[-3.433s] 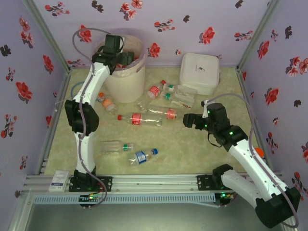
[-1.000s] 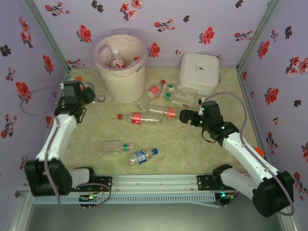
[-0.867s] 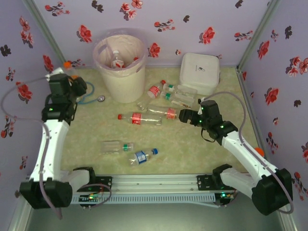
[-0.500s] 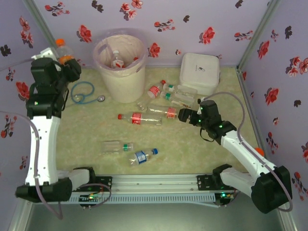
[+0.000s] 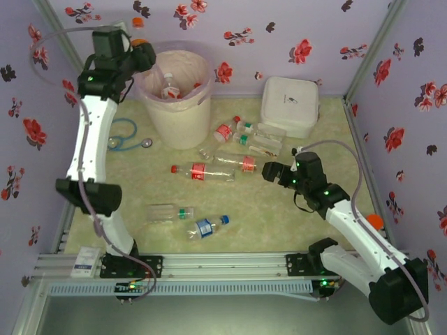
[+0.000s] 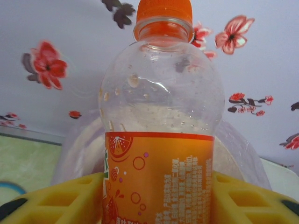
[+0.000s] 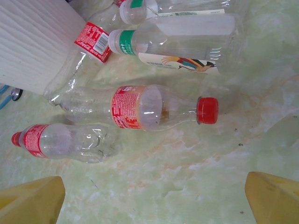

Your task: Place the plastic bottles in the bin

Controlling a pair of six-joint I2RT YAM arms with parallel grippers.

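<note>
I will next lower my left gripper, tilting down, over the bin's opening [image 5: 179,75], below and beside it, to release the clear plastic bottle.
My left gripper [image 5: 135,47] is raised beside the left rim of the bin [image 5: 174,105] and is shut on a clear plastic bottle [image 6: 159,116] with an orange label and orange cap, held upright between the yellow fingers [image 6: 60,200]. The bin's pink liner shows behind that bottle, and another bottle [image 5: 169,86] lies inside the bin. Several bottles lie on the table: a red-capped one [image 7: 154,109], a red-labelled one [image 7: 60,140], a green-labelled one [image 7: 173,44] and a blue-labelled one [image 5: 206,227]. My right gripper [image 5: 269,172] hovers open just right of the red-capped bottle, with nothing between its fingers [image 7: 32,198].
A white square lidded box [image 5: 291,105] stands at the back right. A blue stethoscope [image 5: 126,136] lies left of the bin. A bottle with a green cap [image 5: 171,211] lies near the front. Floral walls close in three sides.
The left arm has swung up from the table's left side to the bin's rim, carrying the orange bottle. The right gripper has barely shifted and stays open.
</note>
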